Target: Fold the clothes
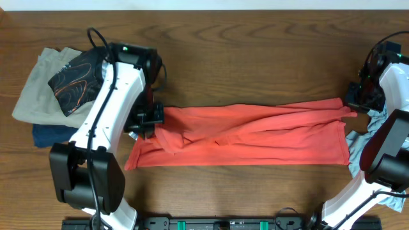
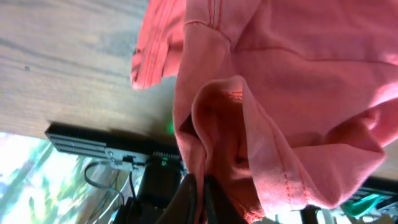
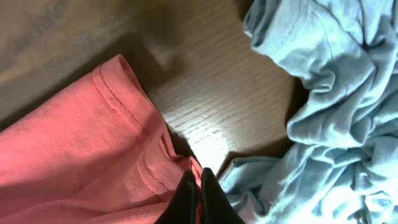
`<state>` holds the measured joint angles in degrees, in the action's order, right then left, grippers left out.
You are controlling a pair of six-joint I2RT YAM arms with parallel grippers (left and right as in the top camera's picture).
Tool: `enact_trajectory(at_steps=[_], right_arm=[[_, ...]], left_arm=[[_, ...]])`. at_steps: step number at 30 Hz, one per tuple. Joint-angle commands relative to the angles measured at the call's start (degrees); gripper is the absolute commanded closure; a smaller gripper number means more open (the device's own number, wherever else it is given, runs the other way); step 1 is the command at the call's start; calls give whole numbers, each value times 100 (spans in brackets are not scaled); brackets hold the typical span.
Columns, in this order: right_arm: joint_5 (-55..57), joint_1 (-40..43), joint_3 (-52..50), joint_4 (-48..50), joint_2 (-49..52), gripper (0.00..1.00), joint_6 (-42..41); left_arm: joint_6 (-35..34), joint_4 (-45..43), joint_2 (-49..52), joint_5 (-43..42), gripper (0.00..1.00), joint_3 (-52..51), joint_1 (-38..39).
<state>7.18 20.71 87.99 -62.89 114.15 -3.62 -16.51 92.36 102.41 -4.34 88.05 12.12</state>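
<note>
My right gripper holds the hem and should move back over the end of the shirt's near layer (image 1: 337,142) beside the blue-grey shirt and let go of the hem, because that layer lies uncovered.
The coral-red T-shirt (image 1: 255,134) lies stretched in a long band across the table's middle; no lettering shows. My left gripper (image 1: 152,120) is shut on its left end, where the fabric bunches and hangs in folds in the left wrist view (image 2: 261,106), pinched between the fingers (image 2: 200,190). My right gripper (image 1: 358,102) is shut on the shirt's right hem (image 3: 112,143), a thin edge of cloth caught between the fingertips (image 3: 198,177). A pale blue-grey shirt (image 1: 364,144) lies crumpled at the right edge, close beside the right fingers (image 3: 323,112).
A pile of folded clothes (image 1: 48,92) sits at the far left: beige cloth, a black patterned piece (image 1: 77,80), and a navy one (image 1: 48,135) under them. The table's front edge with a black rail (image 2: 93,144) is near.
</note>
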Motion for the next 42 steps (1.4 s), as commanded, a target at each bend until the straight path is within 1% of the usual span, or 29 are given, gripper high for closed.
enact_trajectory(at_steps=[1, 5, 14, 18, 22, 32, 33, 36, 38, 42], right_arm=[[234, 68, 4, -131, 13, 99, 68], [376, 72, 4, -426, 13, 99, 42], [369, 79, 4, -1161, 13, 99, -22], [402, 98, 4, -1539, 13, 99, -177], [675, 243, 4, -1847, 13, 99, -452], [330, 479, -107, -2013, 13, 99, -444], [299, 479, -144, -2009, 13, 98, -444], [177, 479, -229, -1998, 13, 80, -446], [177, 479, -232, -1980, 13, 79, -446], [129, 479, -232, -1910, 13, 81, -442]], left_arm=[[-24, 393, -181, 9, 94, -345, 7], [-22, 356, -291, 9, 94, -570, 7], [-11, 315, -503, 61, 94, -610, 7], [-11, 188, -503, 105, 94, -645, 7], [-9, 11, -503, 101, 94, -745, 7], [-9, -33, -503, 103, 94, -835, 7], [-9, -37, -503, 103, 94, -835, 7], [-9, -118, -503, 103, 94, -835, 7], [-9, -199, -503, 103, 94, -835, 7], [-9, -350, -503, 103, 94, -835, 7]])
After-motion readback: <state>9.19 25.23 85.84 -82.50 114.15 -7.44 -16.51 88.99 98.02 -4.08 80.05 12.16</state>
